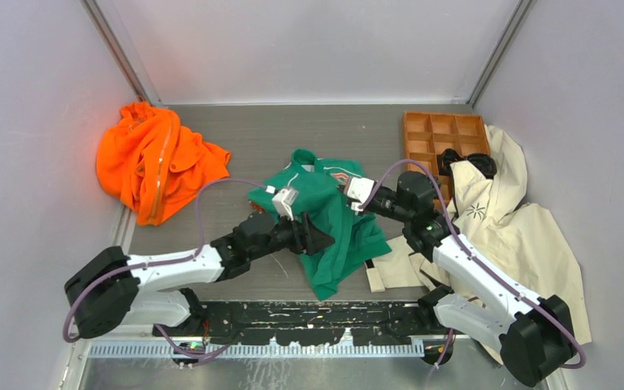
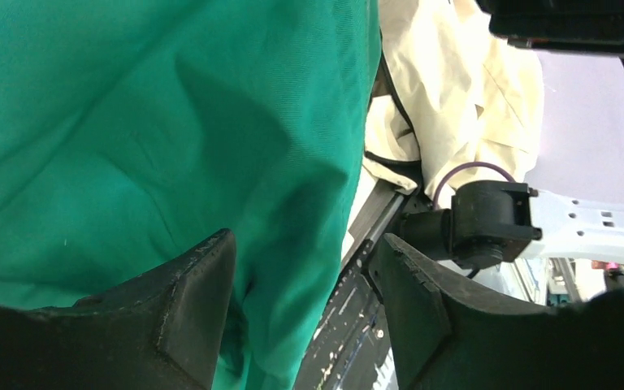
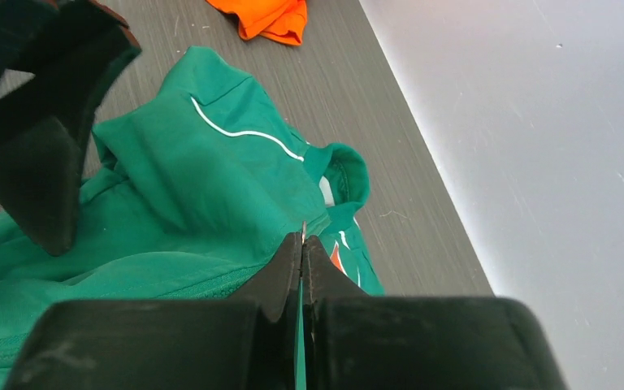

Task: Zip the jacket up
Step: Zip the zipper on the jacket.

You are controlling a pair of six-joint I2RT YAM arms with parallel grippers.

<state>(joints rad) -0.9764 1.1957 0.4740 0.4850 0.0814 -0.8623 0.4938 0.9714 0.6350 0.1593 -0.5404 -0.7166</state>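
The pinched metal bit should be pulled outward by my right gripper to the jacket's collar (image 1: 304, 159) (image 3: 346, 175) and released there, because the collar still lies outward of the gripper.
The green jacket (image 1: 325, 215) lies crumpled in the middle of the table, collar towards the back, its orange-and-white patch (image 1: 340, 175) showing. My left gripper (image 1: 318, 236) sits over its middle, open, with a green fold (image 2: 292, 203) between the jaws beside the left finger (image 2: 191, 309). My right gripper (image 1: 348, 195) is at the jacket's upper right near the patch. In the right wrist view it (image 3: 302, 244) is shut on a thin green edge of the jacket (image 3: 203, 179), and a small metal bit shows at the tips. White piping (image 3: 240, 130) runs across the shoulder.
A bright orange garment (image 1: 158, 158) lies at the back left. A cream coat (image 1: 500, 219) spreads along the right side, partly over a brown compartment tray (image 1: 443, 134), with a black object (image 1: 467, 162) on it. Grey walls close in three sides.
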